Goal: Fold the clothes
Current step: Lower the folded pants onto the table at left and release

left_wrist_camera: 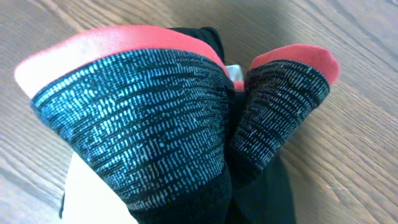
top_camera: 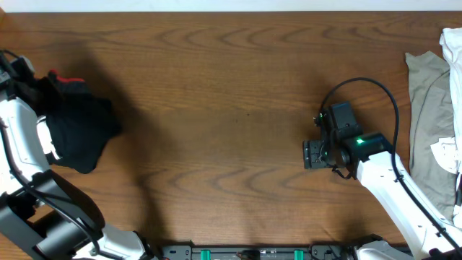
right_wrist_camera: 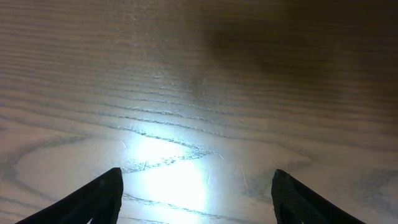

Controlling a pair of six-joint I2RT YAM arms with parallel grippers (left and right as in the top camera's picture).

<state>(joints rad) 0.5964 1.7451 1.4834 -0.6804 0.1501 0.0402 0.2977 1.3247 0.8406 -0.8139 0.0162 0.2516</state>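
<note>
My left gripper draws back toward my base next, then opens, since the lower part of the pants already lies on the tabletop below the held waistband.
The black pants (top_camera: 81, 133) hang bunched at the table's far left, the red edge of their waistband (top_camera: 68, 78) on top. My left gripper (top_camera: 49, 92) is shut on the pants. In the left wrist view the grey-and-red waistband (left_wrist_camera: 149, 106) fills the frame and hides the fingers. My right gripper (top_camera: 315, 154) hovers over bare wood right of centre. It is open, and its two dark fingertips (right_wrist_camera: 102, 196) stand far apart with nothing between them.
A grey-beige top (top_camera: 427, 137) lies spread at the table's right edge, with white fabric (top_camera: 452, 45) above it and more (top_camera: 447, 155) on it. The right arm's black cable (top_camera: 375, 85) loops above its wrist. The wooden table (top_camera: 216, 108) stretches between the arms.
</note>
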